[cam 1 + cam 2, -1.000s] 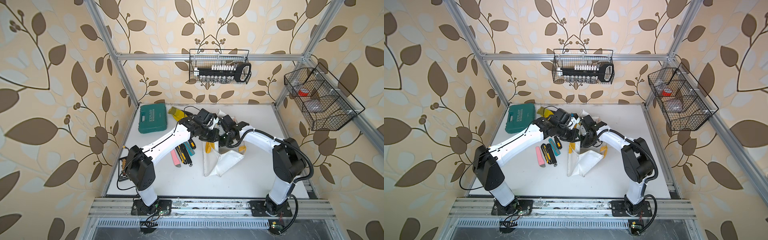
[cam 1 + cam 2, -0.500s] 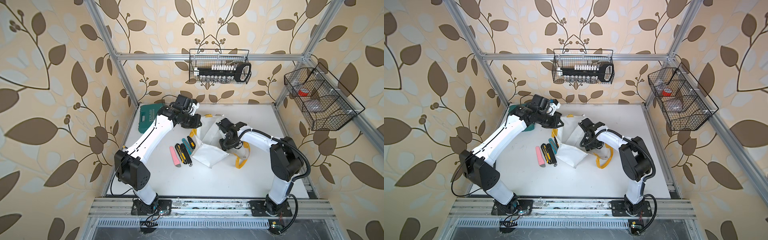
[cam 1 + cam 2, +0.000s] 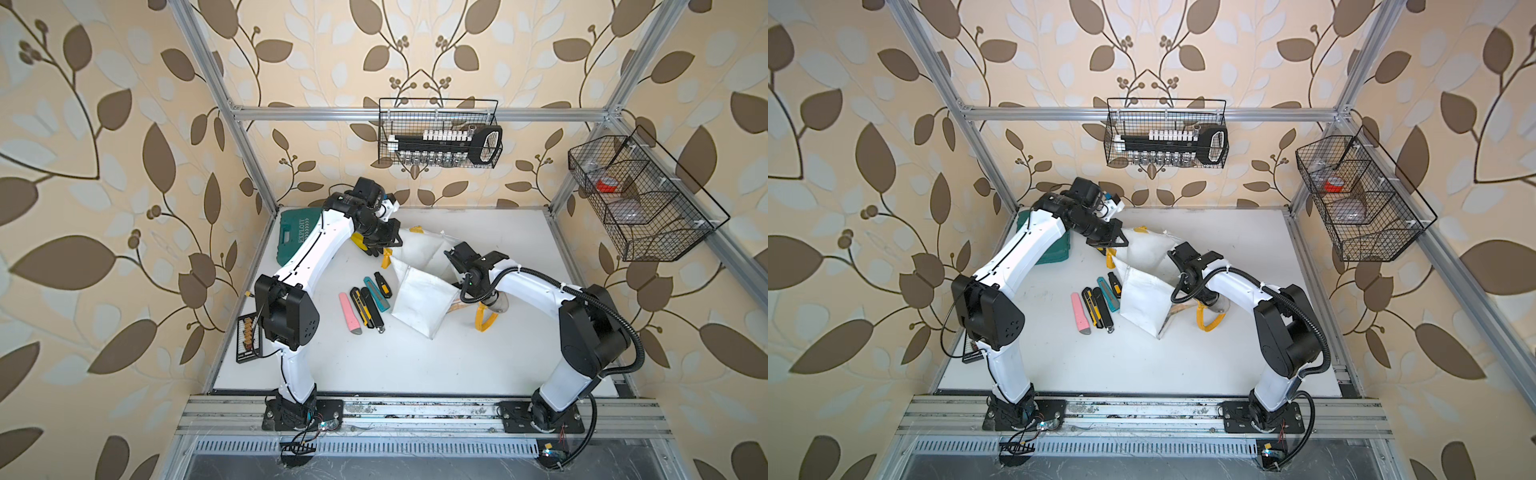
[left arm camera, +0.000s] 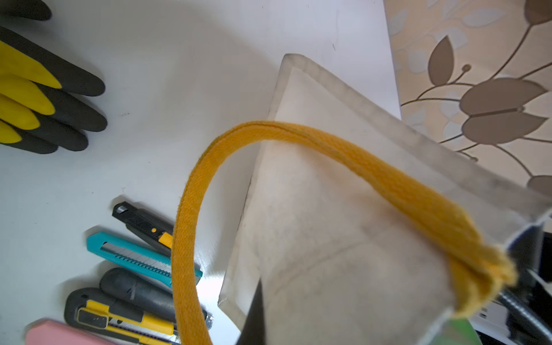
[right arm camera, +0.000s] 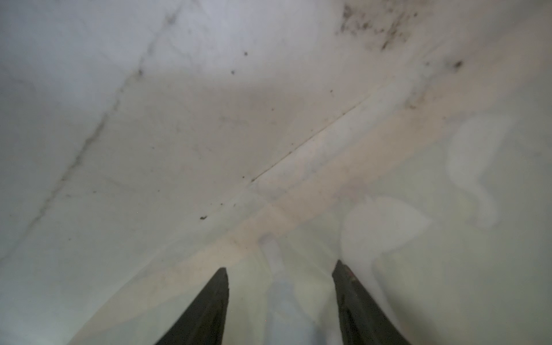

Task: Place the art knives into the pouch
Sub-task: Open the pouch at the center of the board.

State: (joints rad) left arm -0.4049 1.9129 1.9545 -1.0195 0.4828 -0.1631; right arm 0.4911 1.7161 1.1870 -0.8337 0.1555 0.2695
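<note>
My left gripper draws the pouch rim outward toward the table's far edge below the basket [image 3: 436,211] next and releases it, because the pouch sits skewed around my right gripper.
The pouch [image 3: 419,301] is a white bag with yellow handles, lying mid-table with its mouth pulled wide. My left gripper [image 3: 388,245] is shut on the pouch rim by a yellow handle [image 4: 185,239]; one dark finger [image 4: 254,316] shows against the fabric [image 4: 343,239]. My right gripper [image 5: 280,267] is open inside the pouch, nothing between its fingers, only the white inner wall [image 5: 209,134] ahead. In both top views its fingers are hidden in the pouch mouth. Several art knives lie in a row just left of the pouch: pink [image 3: 349,313], yellow-black [image 3: 360,309], teal [image 3: 377,294].
A green tool case [image 3: 299,235] and yellow-black gloves [image 4: 44,98] lie at the back left. The pouch's other handle [image 3: 484,320] rests on the table under my right arm. Wire baskets hang on the back wall [image 3: 440,137] and the right side [image 3: 640,199].
My left gripper has moved back and to the left with the pouch rim, pulling the mouth wide. The right gripper has gone into the pouch and its jaws have spread slightly.
</note>
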